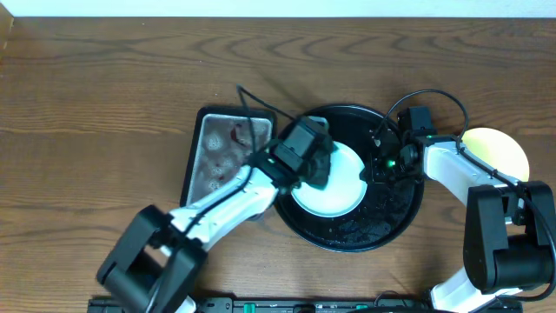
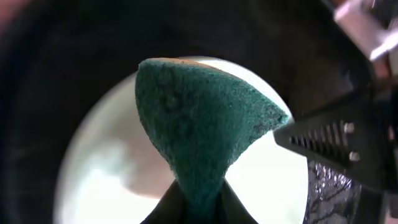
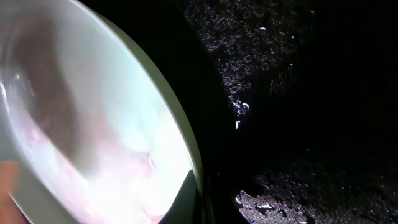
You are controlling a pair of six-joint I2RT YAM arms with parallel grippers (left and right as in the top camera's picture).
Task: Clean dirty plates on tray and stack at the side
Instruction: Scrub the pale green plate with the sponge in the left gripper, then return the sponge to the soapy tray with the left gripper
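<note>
My left gripper needs to sweep across and down into the metal tray, which lies to the gripper's left in the overhead view, and release the sponge clear of the plate.
A pale mint-green plate lies in the round black tray. My left gripper hangs over the plate's left part, shut on a dark green sponge that is pinched between the fingers and fans out above the plate. My right gripper is shut on the plate's right rim. In the right wrist view one dark finger lies on the inner side of the plate, beside the rim. A yellow plate sits on the wood to the right of the tray.
A small rectangular metal tray with reddish stains sits just left of the black tray, under my left arm. The black tray's floor is wet with droplets and foam. Brown tabletop stretches to the left.
</note>
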